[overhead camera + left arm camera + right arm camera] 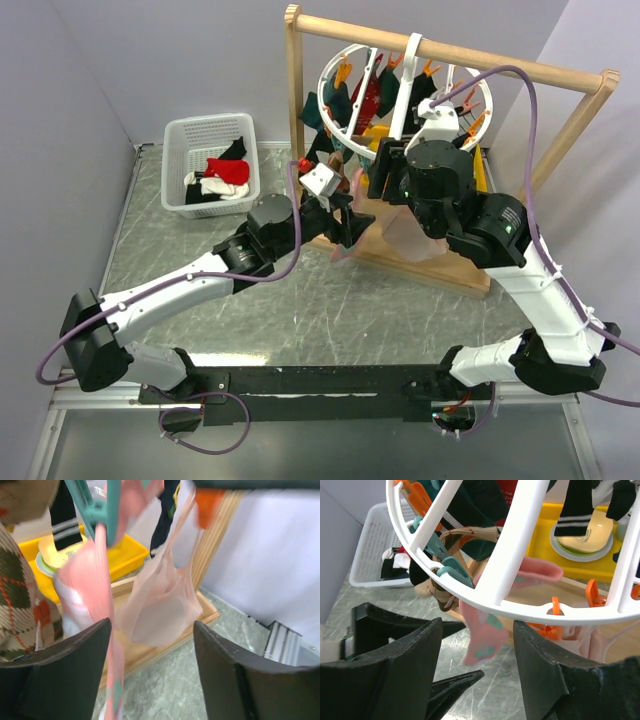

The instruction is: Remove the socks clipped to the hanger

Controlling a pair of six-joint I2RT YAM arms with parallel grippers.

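Note:
The left gripper shifts toward the argyle sock next until the pink sock's toe sits between its fingers, since the toe end of the pink sock (115,679) hangs beside one finger.
The white hanger ring (404,95) hangs from the wooden rail with several socks clipped on: dark teal (335,100), red (365,95), striped and argyle. In the right wrist view its rim (520,611) crosses just above my open, empty right gripper (477,650), which sits at the ring's near edge (385,170). A pink sock with teal marks (485,635) hangs beyond its fingers, by my left gripper. My left gripper (345,222) is open and empty (150,650). That pink sock (95,580) hangs by its left finger (65,670). A pale pink sock (160,605) hangs just ahead.
A white basket (172,165) holding loose socks stands at the back left. The wooden frame (450,55) has a base board (440,270) on the table. A yellow tray (570,565) with a plate (587,535) lies behind the frame.

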